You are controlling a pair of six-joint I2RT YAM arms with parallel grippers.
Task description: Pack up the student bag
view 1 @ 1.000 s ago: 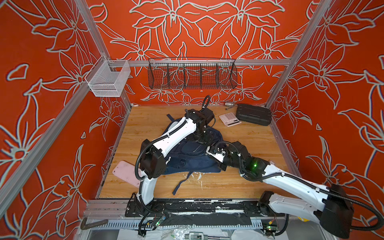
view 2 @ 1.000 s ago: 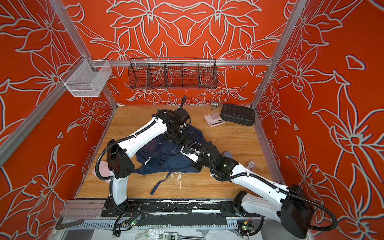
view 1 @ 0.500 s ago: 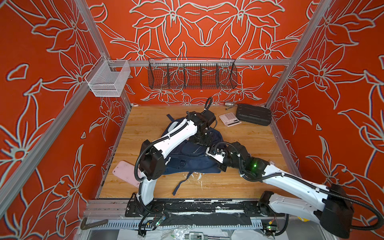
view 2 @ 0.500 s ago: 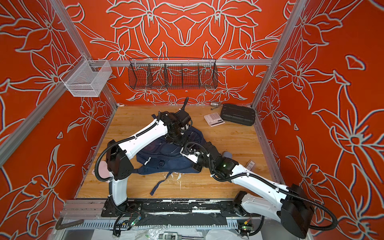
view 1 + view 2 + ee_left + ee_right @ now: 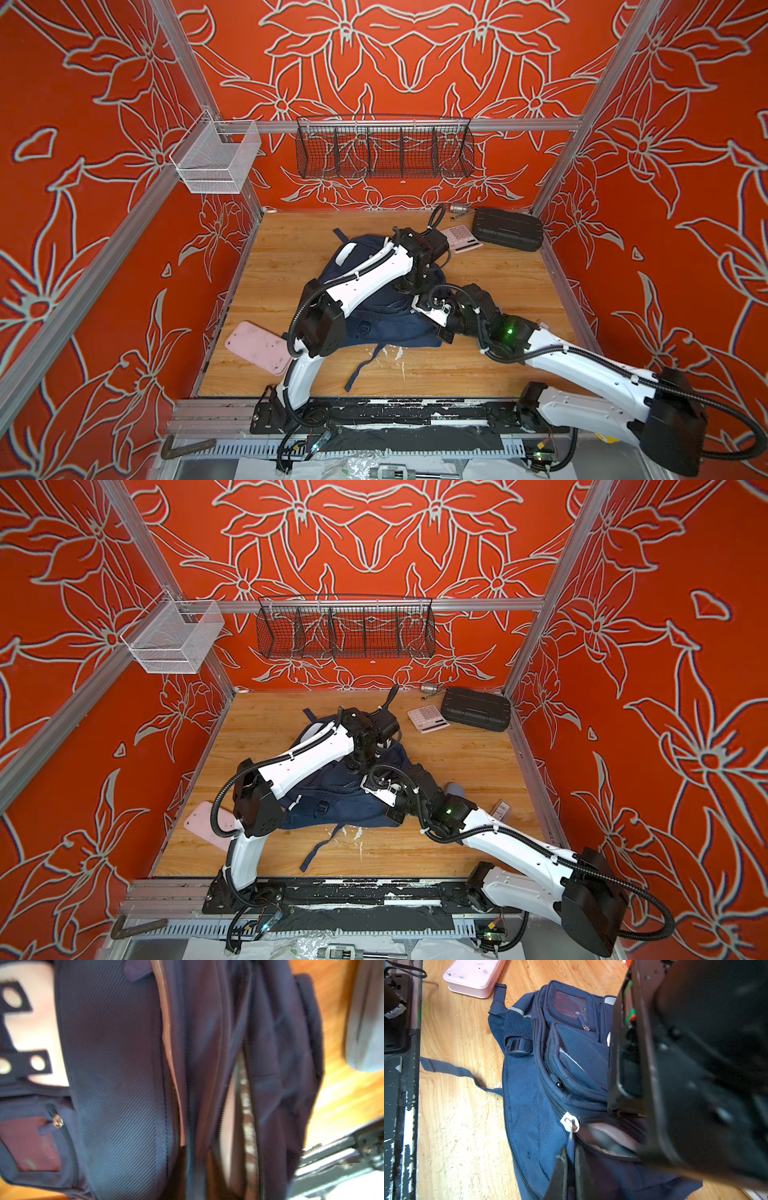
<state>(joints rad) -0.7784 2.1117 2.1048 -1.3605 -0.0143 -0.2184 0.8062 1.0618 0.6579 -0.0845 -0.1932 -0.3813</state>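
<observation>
The right gripper will next move along the closed zip (image 5: 545, 1087), which runs from the gripper toward the pink case, and release the tab, because the main pocket (image 5: 608, 1136) is barely open.
The navy student bag (image 5: 374, 328) (image 5: 332, 808) lies in the middle of the wooden floor in both top views. My left gripper (image 5: 409, 286) points down onto its upper side. In the blurred left wrist view the gripper (image 5: 193, 1180) is shut on a fold of the bag's fabric (image 5: 116, 1064) beside an open zip. My right gripper (image 5: 415, 304) (image 5: 571, 1159) is shut on the blue pull tab under the silver zip slider (image 5: 569, 1124). The main pocket (image 5: 608, 1136) gapes a little and shows a pale lining.
A pink case (image 5: 257, 347) lies front left of the bag. A calculator (image 5: 461, 239) and a black ribbed case (image 5: 507, 228) sit at the back right. A grey object (image 5: 455, 789) lies right of the bag. A white basket (image 5: 216, 160) and a black wire basket (image 5: 384, 147) hang on the walls.
My left gripper has come down onto the bag and gone from open to shut on its fabric. The right gripper has kept its hold on the zip pull.
</observation>
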